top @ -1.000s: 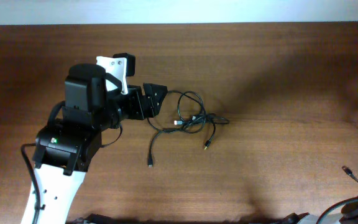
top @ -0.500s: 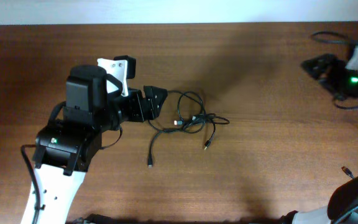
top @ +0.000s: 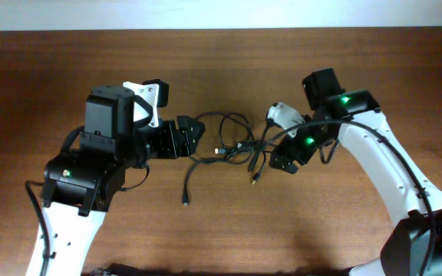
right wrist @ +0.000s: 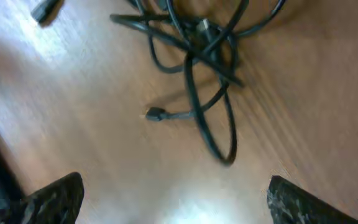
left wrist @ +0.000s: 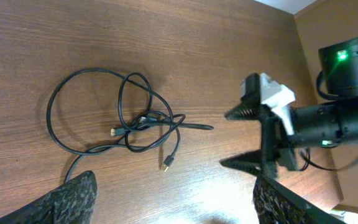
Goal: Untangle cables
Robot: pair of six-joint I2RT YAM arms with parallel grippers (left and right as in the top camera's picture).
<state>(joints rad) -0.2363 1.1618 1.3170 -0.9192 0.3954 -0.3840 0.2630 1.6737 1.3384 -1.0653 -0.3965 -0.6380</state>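
My right gripper needs to lower its open fingers next, one on each side of the bundle's near bend [top: 269,151] [right wrist: 226,160] below it, and close. The bend sticks out clear of the tangle.
The cables [top: 232,146] lie in a loose tangled bundle of thin black cords at the table's middle. One loose plug end lies toward the front [top: 184,202] and another [top: 255,181] near the right arm. My left gripper [top: 192,132] is open and empty just left of the bundle. In the left wrist view the bundle [left wrist: 129,118] lies ahead of the open fingers [left wrist: 176,205]. My right gripper [top: 284,159] is open and empty just right of the bundle. The right wrist view shows the cords [right wrist: 204,50] ahead of its fingers [right wrist: 176,202]. The right gripper also shows in the left wrist view [left wrist: 257,140].
The brown wooden table [top: 344,230] ends at a white wall along the far edge. The left arm's body [top: 83,184] fills the left front area. The right arm [top: 390,169] reaches in from the right front corner.
The right arm has swung in from the far right to just beside the bundle's right side. The left gripper has barely shifted. The cables have not moved.
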